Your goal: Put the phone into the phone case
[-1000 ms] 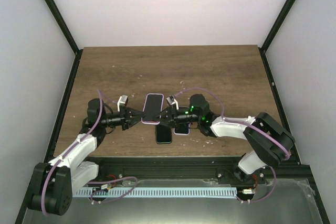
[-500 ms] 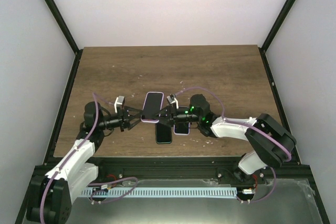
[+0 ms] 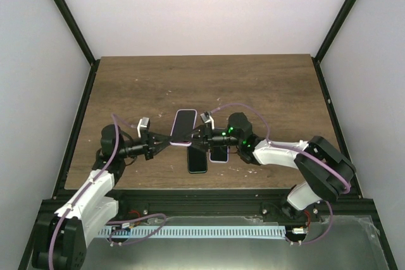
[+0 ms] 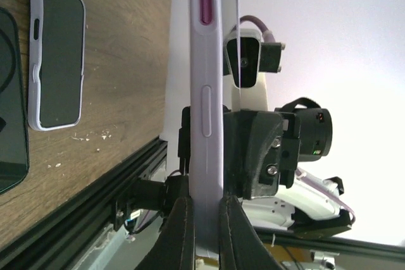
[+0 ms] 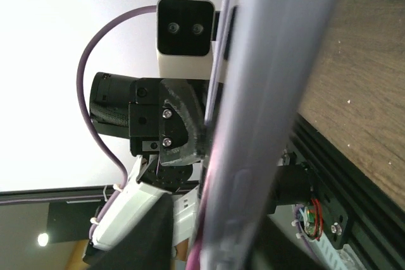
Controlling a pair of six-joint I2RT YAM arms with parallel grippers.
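Observation:
Next, my left gripper lowers the lilac phone case (image 3: 183,127) onto the bare wood beside the black phone and releases it, since that patch lies empty.
A lilac phone case (image 3: 183,127) with a dark face inside its rim hangs above the table between both grippers. My left gripper (image 3: 169,140) is shut on its near-left end. In the left wrist view the case (image 4: 205,93) stands edge-on, pinched between my fingers (image 4: 202,219). My right gripper (image 3: 196,136) is open around its right side. In the right wrist view the case (image 5: 272,93) is a close, blurred lilac edge running between the jaws (image 5: 221,238). A black phone (image 3: 197,161) lies flat on the table under the grippers.
A second phone in a lilac case (image 3: 219,153) lies beside the black phone, under my right gripper; it shows on the wood in the left wrist view (image 4: 57,52). The black frame rail (image 3: 202,199) runs along the table's near edge.
My left arm has drawn back and down to the left. The held case has risen slightly and tilted. The right arm has barely moved.

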